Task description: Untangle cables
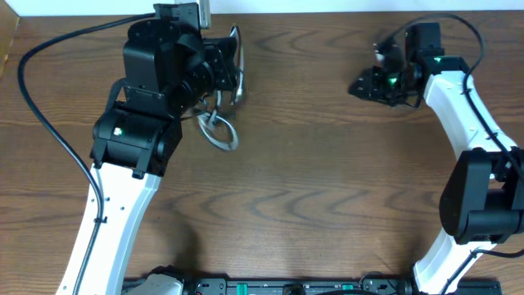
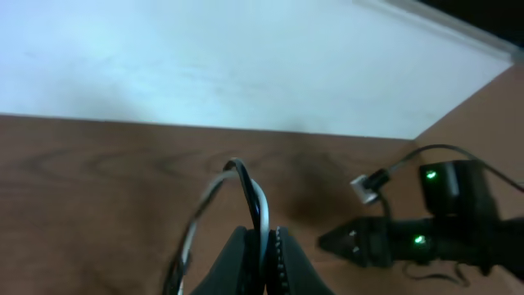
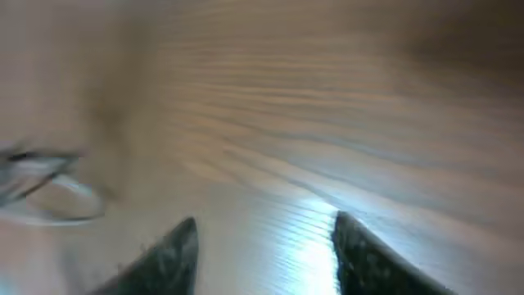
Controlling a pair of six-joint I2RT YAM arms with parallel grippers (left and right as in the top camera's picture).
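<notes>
Both cords are still bunched together in my left gripper's fingers, so next they should go up higher, then down over the far tabletop to be released.
The black and white cables hang tangled above the wooden table at upper left, coiled below my left gripper, with a loop rising to it. My left gripper is shut on that loop of both cords. In the left wrist view the pinched cables arch up from between the fingers. My right gripper is at upper right, open and empty above the table, pointing left. In the right wrist view its fingers stand wide apart, and a blurred cable coil shows at far left.
Thick black robot wires run along the left arm and over the right arm. A white wall edge borders the far side of the table. My right arm also shows in the left wrist view.
</notes>
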